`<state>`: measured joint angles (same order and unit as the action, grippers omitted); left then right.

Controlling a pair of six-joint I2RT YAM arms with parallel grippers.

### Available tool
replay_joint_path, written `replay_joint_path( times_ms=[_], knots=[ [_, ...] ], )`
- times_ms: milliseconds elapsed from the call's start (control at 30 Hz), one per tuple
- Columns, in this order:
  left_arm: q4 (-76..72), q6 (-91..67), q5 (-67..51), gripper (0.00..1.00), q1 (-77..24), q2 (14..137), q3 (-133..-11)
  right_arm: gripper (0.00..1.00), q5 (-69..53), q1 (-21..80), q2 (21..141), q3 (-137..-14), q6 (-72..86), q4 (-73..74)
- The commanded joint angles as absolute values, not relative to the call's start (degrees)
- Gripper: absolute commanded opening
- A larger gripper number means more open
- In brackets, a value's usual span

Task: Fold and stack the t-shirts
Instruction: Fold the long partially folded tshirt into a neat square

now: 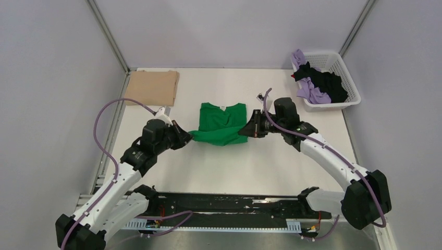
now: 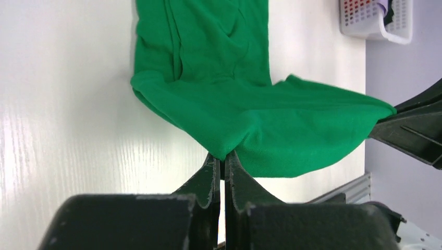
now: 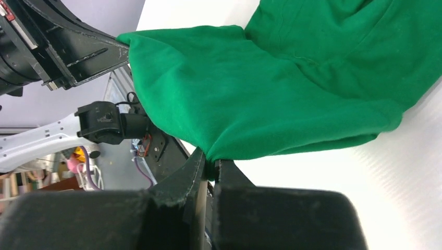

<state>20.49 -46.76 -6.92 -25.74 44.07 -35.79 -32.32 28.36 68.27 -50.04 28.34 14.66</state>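
Note:
I will next move the green t-shirt's hem outward with my right gripper, then lower the hem by the t-shirt's shoulder nearest the basket.
The bright green t-shirt [image 1: 220,122] lies in the middle of the white table, its small white label at the collar on the far side. Its near hem is lifted off the table and stretched between my two grippers. My left gripper [image 1: 189,137] is shut on the hem's left corner; in the left wrist view the jaws [image 2: 224,159] pinch the green cloth [image 2: 245,99]. My right gripper [image 1: 244,130] is shut on the right corner, as the right wrist view [image 3: 211,165] shows with the cloth [image 3: 271,94]. A folded tan t-shirt [image 1: 152,87] lies at the far left.
A white lattice basket [image 1: 341,65] at the far right corner holds lilac [image 1: 312,94] and black [image 1: 329,83] t-shirts. Grey walls close in the left, back and right. A black rail [image 1: 229,204] runs along the table's near edge between the arm bases.

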Motion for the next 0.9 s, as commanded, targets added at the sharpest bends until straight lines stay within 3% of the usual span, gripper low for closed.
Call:
replay_joint_path(
  times_ms=[0, 433, 867],
  knots=[
    [18.8, -48.2, -0.3, 0.0, -25.3, 46.0, -39.2, 0.0, -41.4, 24.8, 71.3, -50.1, 31.5, 7.6],
    [10.2, -45.6, -0.8, 0.0, -20.7, 59.2, -43.3, 0.0, -47.1, 17.3, 80.8, -49.8, 33.9, 0.5],
    [3.9, -43.6, -0.6, 0.0, -17.5, 74.8, -50.9, 0.0, -50.7, 11.6, 94.0, -57.0, 33.8, -4.0]
  ],
)
